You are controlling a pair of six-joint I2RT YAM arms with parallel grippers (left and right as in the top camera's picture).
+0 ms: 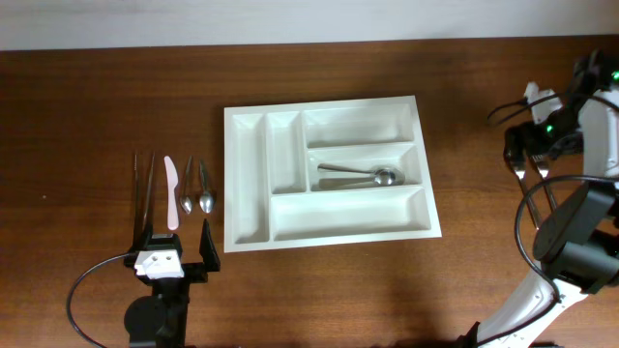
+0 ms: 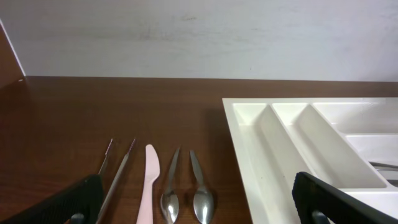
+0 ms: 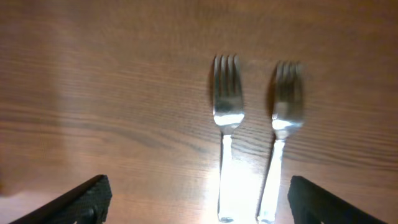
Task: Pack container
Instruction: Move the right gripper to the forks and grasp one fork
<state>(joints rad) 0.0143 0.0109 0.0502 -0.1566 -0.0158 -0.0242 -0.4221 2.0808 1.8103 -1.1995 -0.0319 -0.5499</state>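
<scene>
The other fork lies close beside it, so my right gripper should move down onto the neck of the silver fork nearer the tray, with one finger going between the forks.
The white cutlery tray (image 1: 248,184) lies in the middle of the table, and two metal spoons (image 1: 363,176) lie in its middle long compartment. My left gripper (image 1: 174,253) is open and empty, raised above the table just in front of a row of cutlery left of the tray. In the left wrist view the tray (image 2: 261,146) is at the right, with my open left gripper (image 2: 199,211) at the bottom edge. My right gripper (image 1: 532,150) is open and empty above two forks (image 3: 227,118) (image 3: 286,118) at the far right; its fingers (image 3: 202,208) straddle their handles.
Left of the tray lie two dark thin sticks (image 1: 143,193), a pink knife (image 1: 171,191) and two spoons (image 1: 187,191) (image 1: 205,191). The left wrist view shows the sticks (image 2: 118,174), knife (image 2: 149,180) and spoons (image 2: 169,199) (image 2: 200,199). The other tray compartments hold nothing.
</scene>
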